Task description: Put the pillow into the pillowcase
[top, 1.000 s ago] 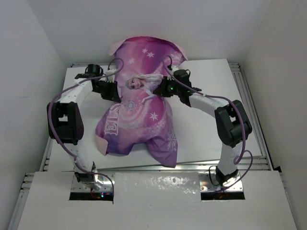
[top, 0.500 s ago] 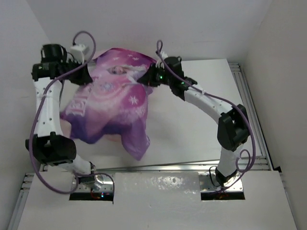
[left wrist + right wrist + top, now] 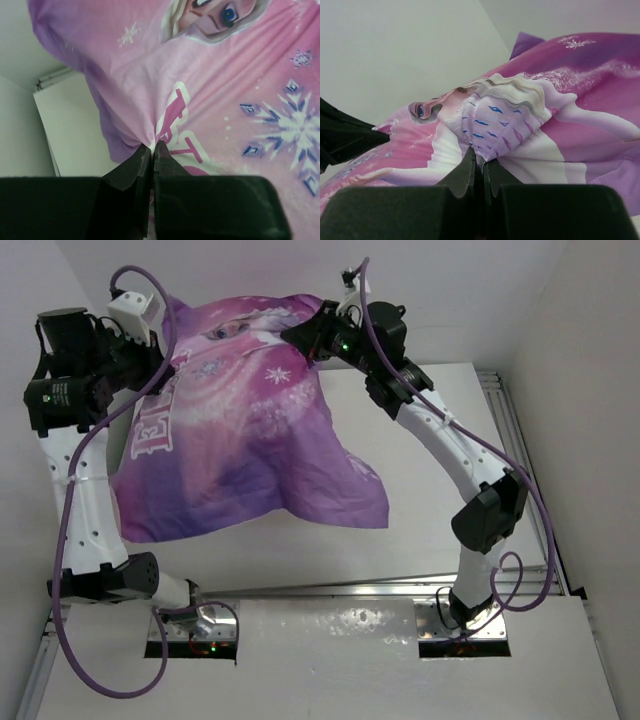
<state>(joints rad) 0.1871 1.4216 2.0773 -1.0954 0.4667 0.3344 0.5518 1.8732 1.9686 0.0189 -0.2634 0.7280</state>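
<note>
The pillowcase hangs in the air, so my right gripper should next move down and back toward the base, toward the white table beneath it, and release.
The purple-pink pillowcase (image 3: pixel 245 430) with princess print and "ELSA" lettering hangs in the air, spread between both arms above the table. My left gripper (image 3: pixel 158 352) is shut on its left top edge; the wrist view shows the fabric (image 3: pixel 225 90) pinched between the black fingers (image 3: pixel 135 165). My right gripper (image 3: pixel 300 337) is shut on the princess's body, in from the edge, the cloth (image 3: pixel 520 115) bunched at its fingertips (image 3: pixel 465 172). The case hangs down loose and empty. No white pillow shows.
The white table (image 3: pixel 440 500) lies below, with metal rails (image 3: pixel 520 440) along its right side and white walls close on the left, back and right. The left arm's purple cable (image 3: pixel 75 510) loops beside it.
Both arms have lifted the pillowcase from the table high into the air and drawn apart, so it now hangs spread out and its lower end is still over the table.
</note>
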